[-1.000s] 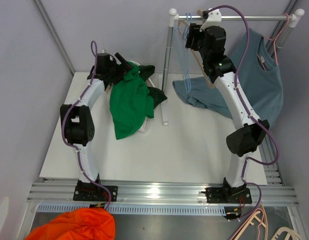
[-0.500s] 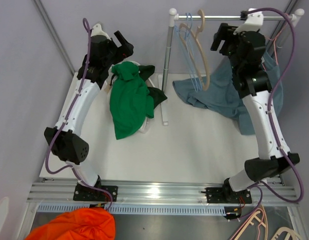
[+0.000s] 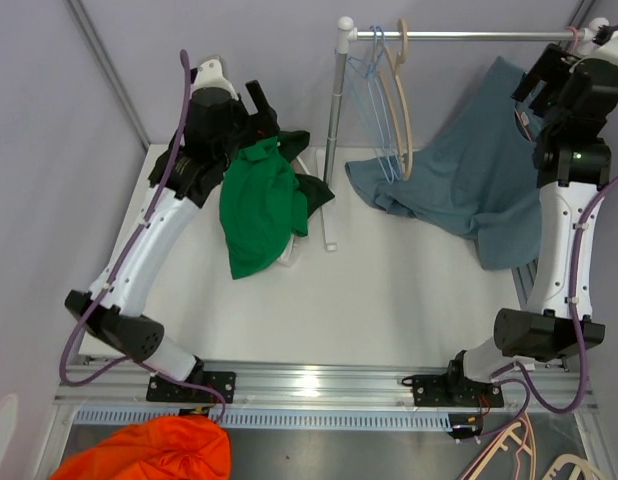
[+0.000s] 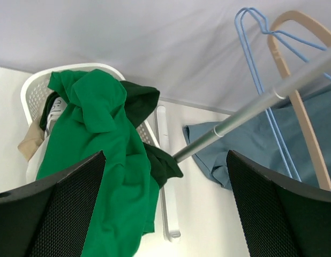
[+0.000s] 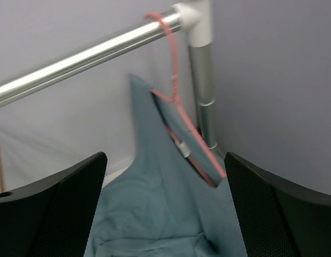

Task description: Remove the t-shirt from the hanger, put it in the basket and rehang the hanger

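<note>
My right gripper moves outward just below the bar next and closes on the hanger hook's stem (image 5: 175, 83), since it stands bare between the bar and the t-shirt.
A blue-grey t-shirt (image 3: 469, 180) hangs on a pink hanger (image 5: 179, 115) at the right end of the metal rail (image 3: 469, 35). Its lower part drapes onto the white table. In the right wrist view the t-shirt (image 5: 149, 219) fills the space below the hanger. My right gripper (image 3: 534, 75) is high up beside the hanger, open and empty, and faces the shirt's neck (image 5: 165, 206). My left gripper (image 3: 261, 110) is open and empty above a green garment (image 3: 257, 205), far from the t-shirt.
A white basket (image 4: 34, 88) under the green garment (image 4: 96, 160) stands at the back left. Empty blue wire hangers (image 3: 374, 100) and a tan hanger (image 3: 401, 110) hang at the rail's left end. The rail's post (image 3: 334, 130) stands mid-table. An orange cloth (image 3: 149, 455) lies below the table's near edge.
My right arm has swung from the rail's left part to its right end beside the pink hanger. My left arm rose, then shifted right over the green garment. Both stay empty.
</note>
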Robot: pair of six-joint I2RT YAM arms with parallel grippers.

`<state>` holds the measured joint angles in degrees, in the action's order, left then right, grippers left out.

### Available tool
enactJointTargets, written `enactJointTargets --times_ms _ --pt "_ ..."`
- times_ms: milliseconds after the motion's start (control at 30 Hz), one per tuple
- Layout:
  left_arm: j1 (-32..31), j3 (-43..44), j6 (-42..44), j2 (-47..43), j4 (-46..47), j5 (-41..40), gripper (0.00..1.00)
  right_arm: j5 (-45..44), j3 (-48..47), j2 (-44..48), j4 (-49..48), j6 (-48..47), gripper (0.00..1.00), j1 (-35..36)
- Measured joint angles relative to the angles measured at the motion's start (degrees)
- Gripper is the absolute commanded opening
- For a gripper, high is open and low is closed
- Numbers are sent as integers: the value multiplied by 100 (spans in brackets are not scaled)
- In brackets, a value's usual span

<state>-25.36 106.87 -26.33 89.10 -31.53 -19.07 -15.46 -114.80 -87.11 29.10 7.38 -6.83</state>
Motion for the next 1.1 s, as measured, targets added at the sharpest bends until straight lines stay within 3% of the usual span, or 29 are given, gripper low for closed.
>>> enactJointTargets --times_ms 133,267,633,967,1100 --pt "-70 -658 74 -684 114 -37 100 505 -743 -566 531 225 95 -704" --pt "-63 -1025 68 -1104 321 -52 100 1032 -1362 -1099 839 337 86 -1071" --pt "-79 -1753 129 -1084 1019 -197 100 2243 -1506 -1801 898 640 63 -1320" --pt "-79 -1762 293 -577 1676 -321 99 1945 -1539 -2135 404 369 57 -975" --pt "-79 -1764 297 -424 1797 -304 99 1602 -1537 -2205 184 90 51 -754"
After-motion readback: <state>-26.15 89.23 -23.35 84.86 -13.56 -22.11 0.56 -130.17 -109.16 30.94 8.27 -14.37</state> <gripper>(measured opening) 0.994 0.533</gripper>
